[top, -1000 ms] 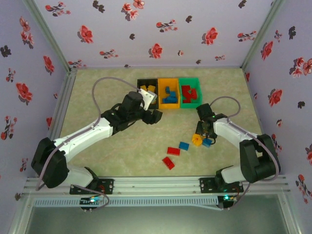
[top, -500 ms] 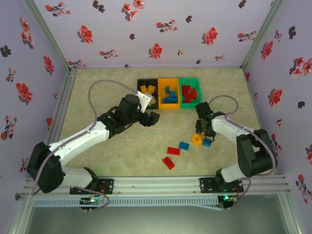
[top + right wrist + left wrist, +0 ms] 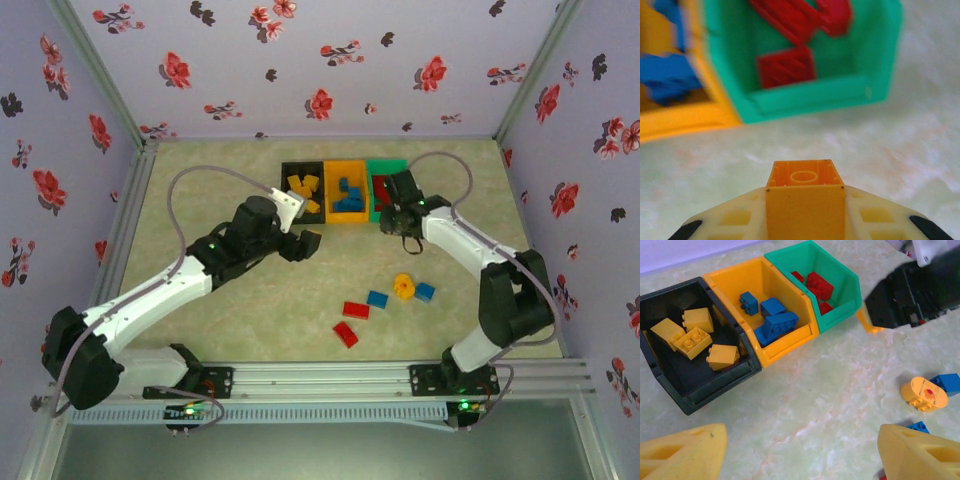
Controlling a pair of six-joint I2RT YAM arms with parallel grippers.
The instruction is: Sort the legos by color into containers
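Note:
The robot's right gripper will next move its lego outward and across, beyond the orange container [image 3: 785, 347], and release it inside the black container, which has matching yellow bricks.
My right gripper [image 3: 805, 210] is shut on a yellow-orange lego [image 3: 805, 197], held over the table just in front of the green container [image 3: 810, 100], which has red bricks [image 3: 785, 67] in it. From above, that gripper [image 3: 398, 215] sits at the green container's [image 3: 388, 163] near edge. The orange container [image 3: 785, 347] holds blue bricks [image 3: 774, 320], and the black one [image 3: 710, 385] holds yellow bricks [image 3: 690, 335]. My left gripper [image 3: 305, 243] stands open with nothing in it, over bare table in front of the black container [image 3: 285, 175].
Loose legos lie at centre right: a rounded yellow piece [image 3: 404, 286], two blue bricks [image 3: 425, 292] [image 3: 377, 298] and two red ones [image 3: 355, 310] [image 3: 345, 334]. Floral walls close in the table on three sides.
My right gripper shut on the yellow-orange lego beside the rounded piece, lifted it and carried it back toward the containers. My left arm drew back slightly, still open.

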